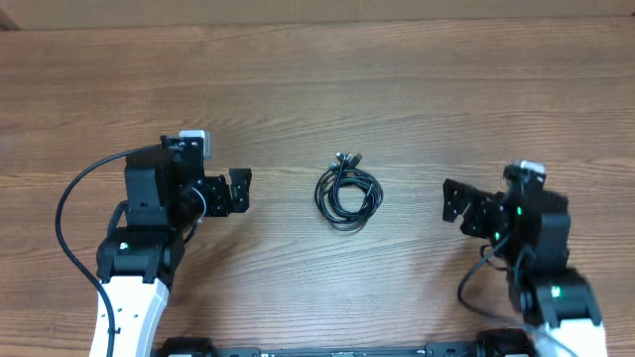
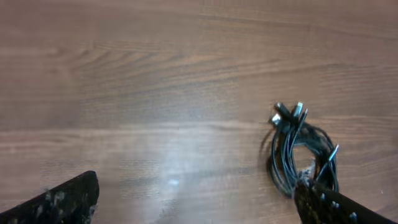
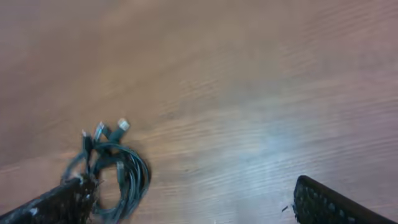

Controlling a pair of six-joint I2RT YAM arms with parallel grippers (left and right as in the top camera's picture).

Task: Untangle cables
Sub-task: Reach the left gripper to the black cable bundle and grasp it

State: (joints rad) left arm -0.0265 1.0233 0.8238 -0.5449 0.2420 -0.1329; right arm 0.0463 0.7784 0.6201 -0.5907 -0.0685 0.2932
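The left gripper should move down and toward the right in the overhead view, onto the coil's nearer side, because a gap of bare wood lies between them.
The cables lie as one small black coil in the middle of the wooden table, plug tips bunched at its far end. The coil also shows in the left wrist view and in the right wrist view. My left gripper is open and empty, to the left of the coil with a gap between them. My right gripper is open and empty, to the right of the coil, also apart from it. In each wrist view one fingertip overlaps the coil's near edge.
The wooden table stretches bare behind the coil. Thick black wires loop beside my left arm and near my right arm's base.
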